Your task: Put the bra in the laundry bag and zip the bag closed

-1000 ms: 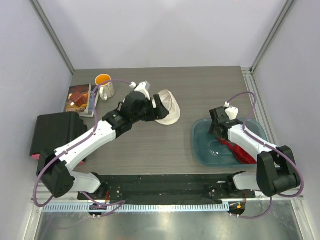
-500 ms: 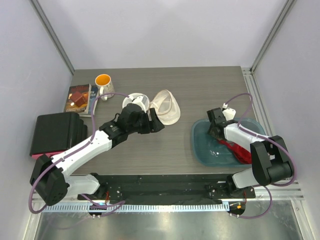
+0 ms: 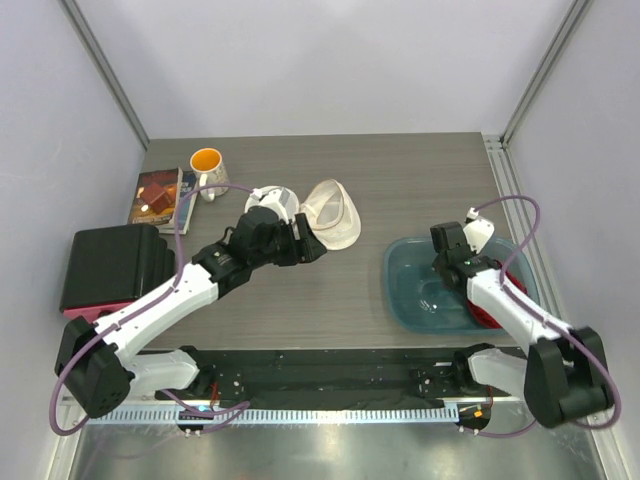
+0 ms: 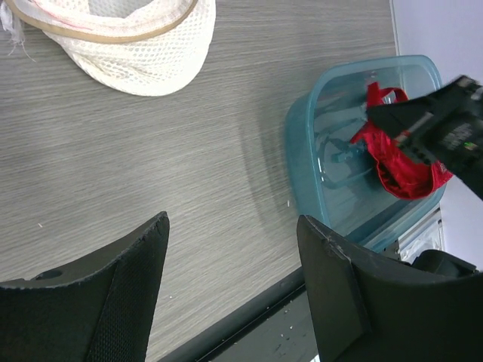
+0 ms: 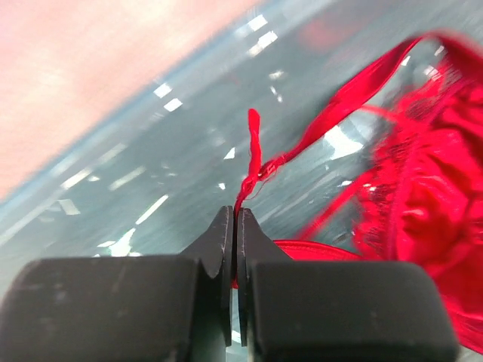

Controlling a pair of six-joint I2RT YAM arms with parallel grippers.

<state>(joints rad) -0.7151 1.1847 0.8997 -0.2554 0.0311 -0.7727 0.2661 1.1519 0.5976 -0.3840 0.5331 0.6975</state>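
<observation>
My right gripper needs to raise the bra's strap from the tub [image 3: 395, 285], go left in the top view, lower and release it on the bare near tabletop, because that's clear.
The red bra [image 5: 423, 204] lies in a teal plastic tub [image 3: 395, 285] at the right of the table. My right gripper [image 5: 236, 215] is shut on one thin strap of it, and the cups [image 4: 400, 162] hang below. From above, the right gripper [image 3: 448, 268] is over the tub and red cloth [image 3: 488, 312] shows near its front edge. The white mesh laundry bag [image 3: 335, 215] lies at mid-table with its tan zipper rim [image 4: 113, 34] gaping. My left gripper [image 3: 308, 243] hovers just near-left of the bag, open and empty [image 4: 234, 226].
At the back left are a white mug with an orange inside [image 3: 206, 162] and a brown book [image 3: 160, 197]. A black box [image 3: 108, 265] sits at the left edge. Bare grey wood [image 4: 189, 151] lies between bag and tub.
My right gripper has closed on the bra strap and risen a little over the tub. My left gripper pulled back from the bag toward the near side, then held still.
</observation>
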